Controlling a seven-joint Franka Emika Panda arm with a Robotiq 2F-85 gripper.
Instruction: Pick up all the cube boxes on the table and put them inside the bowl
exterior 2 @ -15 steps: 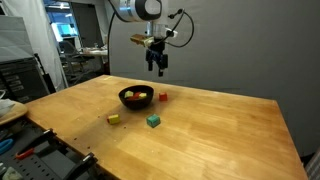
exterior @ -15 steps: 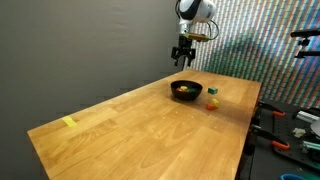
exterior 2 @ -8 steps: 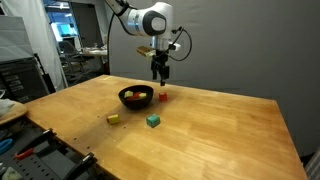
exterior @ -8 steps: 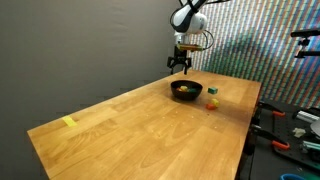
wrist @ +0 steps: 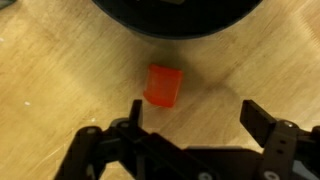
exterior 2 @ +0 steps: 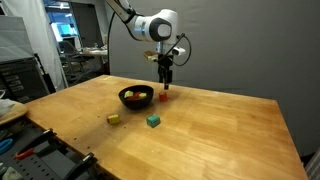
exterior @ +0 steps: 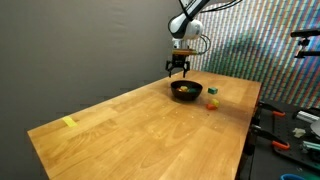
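Note:
I next need to move my open gripper left in the wrist view, go down and close around the red cube, since it sits below, off-centre that way.
The black bowl stands on the wooden table and holds a couple of small cubes, yellow and orange. It also shows in an exterior view and at the top of the wrist view. A red cube lies on the table just beside the bowl; in the wrist view the red cube lies ahead of my fingers, nearer the left one. My gripper is open and empty, low over this cube in both exterior views. A yellow cube and a green cube lie farther out.
A flat yellow tape strip lies near the far end of the table. Tools and clutter lie off the table edge. A dark wall stands behind the table, and racks with equipment stand on one side.
My gripper has come down from high above the bowl and shifted to just over the red cube beside the bowl. The cubes and the bowl have not moved.

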